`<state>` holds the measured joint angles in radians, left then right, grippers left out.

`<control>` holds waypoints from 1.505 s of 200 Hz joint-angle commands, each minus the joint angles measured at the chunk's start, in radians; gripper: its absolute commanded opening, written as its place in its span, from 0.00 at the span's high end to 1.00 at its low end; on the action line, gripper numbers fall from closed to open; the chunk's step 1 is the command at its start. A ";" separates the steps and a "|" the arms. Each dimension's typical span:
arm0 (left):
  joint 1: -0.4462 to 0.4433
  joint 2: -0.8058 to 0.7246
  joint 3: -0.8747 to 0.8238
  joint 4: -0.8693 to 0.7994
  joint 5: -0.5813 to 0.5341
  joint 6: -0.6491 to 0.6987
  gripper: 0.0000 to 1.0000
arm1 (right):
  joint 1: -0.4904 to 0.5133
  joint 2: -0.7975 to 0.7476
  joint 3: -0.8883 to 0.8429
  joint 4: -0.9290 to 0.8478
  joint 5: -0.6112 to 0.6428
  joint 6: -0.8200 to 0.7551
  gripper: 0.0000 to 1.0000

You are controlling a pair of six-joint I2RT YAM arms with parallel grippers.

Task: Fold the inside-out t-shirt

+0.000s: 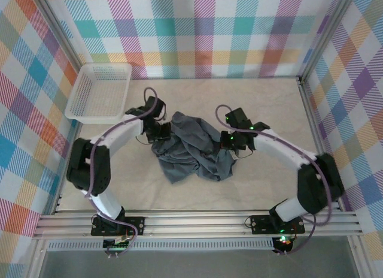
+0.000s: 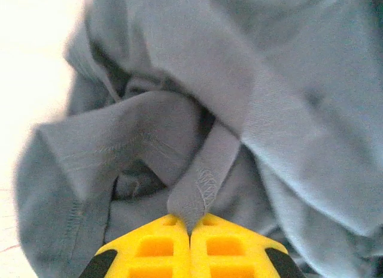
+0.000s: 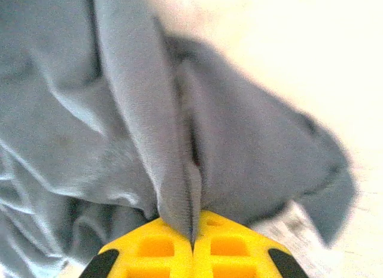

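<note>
Next, my right gripper draws its fold of the t-shirt over the bare tabletop beside it, away from my left gripper, and releases it, because the t-shirt lies crumpled.
The inside-out t-shirt lies crumpled in a dark slate-grey heap at the middle of the table. My left gripper is at the heap's left edge, and its yellow fingers are shut on a stitched hem strip of the t-shirt. My right gripper is at the heap's right edge. Its yellow fingers pinch a ridge of the t-shirt's fabric, with the cloth spreading away over the pale table.
A white mesh basket stands at the back left corner. Plaid walls enclose the table on three sides, and a metal rail runs along the near edge by the arm bases.
</note>
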<state>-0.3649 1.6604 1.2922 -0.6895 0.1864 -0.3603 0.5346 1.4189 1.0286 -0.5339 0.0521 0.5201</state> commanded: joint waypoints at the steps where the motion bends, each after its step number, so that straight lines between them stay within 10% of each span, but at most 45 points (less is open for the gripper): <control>1: 0.073 -0.198 0.135 -0.085 -0.085 0.026 1.00 | -0.017 -0.196 0.048 -0.034 0.193 0.014 1.00; 59: 0.167 -0.448 0.432 -0.149 -0.215 0.058 1.00 | -0.074 -0.541 0.143 -0.027 0.552 -0.026 1.00; 129: 0.167 -0.626 0.473 -0.041 -0.280 0.055 1.00 | -0.074 -0.719 0.245 0.057 0.627 -0.111 1.00; 187: 0.156 -0.480 0.353 0.043 -0.012 -0.028 1.00 | -0.101 -0.575 0.029 -0.055 0.722 0.078 1.00; 200: 0.108 -0.404 0.315 0.123 0.094 -0.063 1.00 | -0.165 -0.547 -0.113 -0.126 0.625 0.291 0.96; 226: -0.105 -0.219 0.379 0.160 0.112 -0.015 1.00 | -0.242 -0.515 -0.305 -0.136 0.457 0.459 0.55; 250: -0.258 -0.030 0.505 0.108 0.021 0.078 1.00 | -0.242 -0.536 -0.305 0.082 0.182 0.159 0.33; 265: -0.300 0.022 0.507 0.142 -0.020 0.128 0.66 | -0.240 -0.534 -0.267 0.203 -0.076 -0.034 0.25; 301: -0.253 -0.157 0.264 0.243 -0.292 0.112 0.46 | -0.158 -0.381 -0.110 0.185 -0.424 -0.343 0.23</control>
<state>-0.6922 1.6974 1.6615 -0.5297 0.0933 -0.2649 0.3088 0.9413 0.8055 -0.4091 -0.0498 0.4656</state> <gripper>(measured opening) 0.509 0.761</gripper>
